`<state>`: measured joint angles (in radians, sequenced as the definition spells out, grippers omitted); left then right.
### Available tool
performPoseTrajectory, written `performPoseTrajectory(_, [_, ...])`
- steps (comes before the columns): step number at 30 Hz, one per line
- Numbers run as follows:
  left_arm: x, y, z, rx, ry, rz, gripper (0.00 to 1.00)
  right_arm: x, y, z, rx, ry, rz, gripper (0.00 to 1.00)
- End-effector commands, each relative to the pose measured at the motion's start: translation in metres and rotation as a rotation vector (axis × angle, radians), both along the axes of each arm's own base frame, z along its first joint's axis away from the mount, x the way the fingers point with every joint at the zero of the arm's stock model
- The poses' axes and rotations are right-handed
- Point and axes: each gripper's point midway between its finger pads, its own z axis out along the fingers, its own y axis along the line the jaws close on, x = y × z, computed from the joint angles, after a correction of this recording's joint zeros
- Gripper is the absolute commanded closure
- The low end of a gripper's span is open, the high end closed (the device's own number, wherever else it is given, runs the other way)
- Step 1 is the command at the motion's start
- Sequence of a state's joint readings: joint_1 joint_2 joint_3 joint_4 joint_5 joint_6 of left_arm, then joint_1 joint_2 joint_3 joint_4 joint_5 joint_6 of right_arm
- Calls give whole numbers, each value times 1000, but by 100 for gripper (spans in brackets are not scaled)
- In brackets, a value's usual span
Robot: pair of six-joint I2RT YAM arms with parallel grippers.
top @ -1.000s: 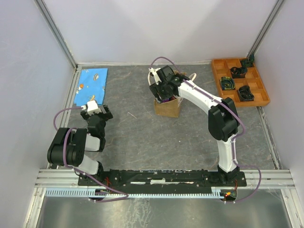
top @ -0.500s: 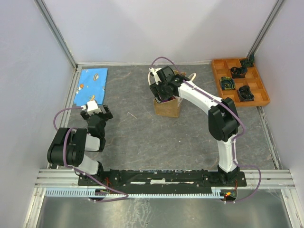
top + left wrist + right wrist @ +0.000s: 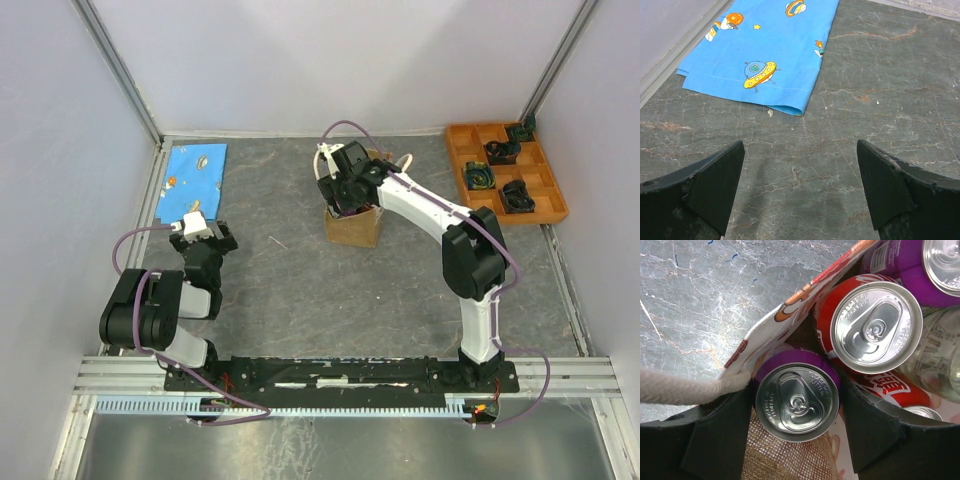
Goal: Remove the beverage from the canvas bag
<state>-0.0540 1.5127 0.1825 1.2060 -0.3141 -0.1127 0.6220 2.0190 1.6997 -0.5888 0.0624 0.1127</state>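
The bag (image 3: pixel 352 228) surrounds the purple can, so my right gripper next needs to lift toward the tray, then move back and down to release the can on the bare tabletop (image 3: pixel 403 259) beside the bag.
The tan canvas bag (image 3: pixel 352 228) stands mid-table with a cream handle (image 3: pixel 685 387) over its rim. My right gripper (image 3: pixel 345 193) reaches down into its mouth. In the right wrist view the gripper (image 3: pixel 796 390) has a finger against each side of an upright purple can (image 3: pixel 796 402), shut on it. A red can (image 3: pixel 875 327), a second purple can (image 3: pixel 935 265) and a clear bottle (image 3: pixel 940 355) stand beside it in the bag (image 3: pixel 775 455). My left gripper (image 3: pixel 205 232) (image 3: pixel 800 145) is open and empty, low over the table at the left.
A blue cartoon-print cloth (image 3: pixel 195 175) (image 3: pixel 765 50) lies flat at the far left, just ahead of the left gripper. An orange compartment tray (image 3: pixel 458 160) with dark parts stands at the far right corner. White walls close in the table.
The right gripper has shifted slightly to the right over the bag, and its elbow has moved a little. The left arm has not moved.
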Motion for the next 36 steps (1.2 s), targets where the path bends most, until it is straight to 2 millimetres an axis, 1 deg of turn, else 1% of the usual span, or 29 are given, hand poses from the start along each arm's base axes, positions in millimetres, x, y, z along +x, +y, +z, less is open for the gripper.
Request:
performPoseTrajectory(1, [6,4,13,43,-37,18,1,-1,-8,52,-22,-116,-5,100])
performPoseTrajectory(4, [6,5,14,42,-40,19,1,7,-8,90,17,-212,-15,100])
performPoseTrajectory(7, [6,4,14,42,-40,18,1,10,-9,125,61,-292,-27,100])
performPoseTrajectory(12, [6,4,14,42,-39,19,1,8,-13,171,121,-394,-46,100])
performPoseTrajectory(15, [6,4,13,42,-38,18,1,7,-23,199,135,-462,-77,100])
performPoseTrajectory(19, [6,5,14,42,-39,19,1,2,-48,246,133,-588,-147,100])
performPoseTrajectory(21, [6,5,14,42,-39,19,1,-2,-64,270,124,-653,-190,100])
performPoseTrajectory(23, [6,5,14,42,-40,19,1,-8,-84,293,102,-719,-246,100])
performPoseTrajectory(25, [6,4,14,42,-40,18,1,-20,-116,321,61,-810,-335,100])
performPoseTrajectory(26, [6,4,14,42,-40,18,1,-25,-128,330,51,-837,-367,100])
performPoseTrajectory(28, [6,4,14,42,-39,18,1,-35,-150,340,22,-880,-438,100])
performPoseTrajectory(31, [6,5,14,43,-39,19,1,-53,-185,341,-30,-915,-576,100])
performPoseTrajectory(33, [6,4,14,42,-40,18,1,-63,-205,330,-61,-910,-653,100])
performPoseTrajectory(36, [6,5,14,42,-40,20,1,-79,-227,304,-83,-863,-730,100])
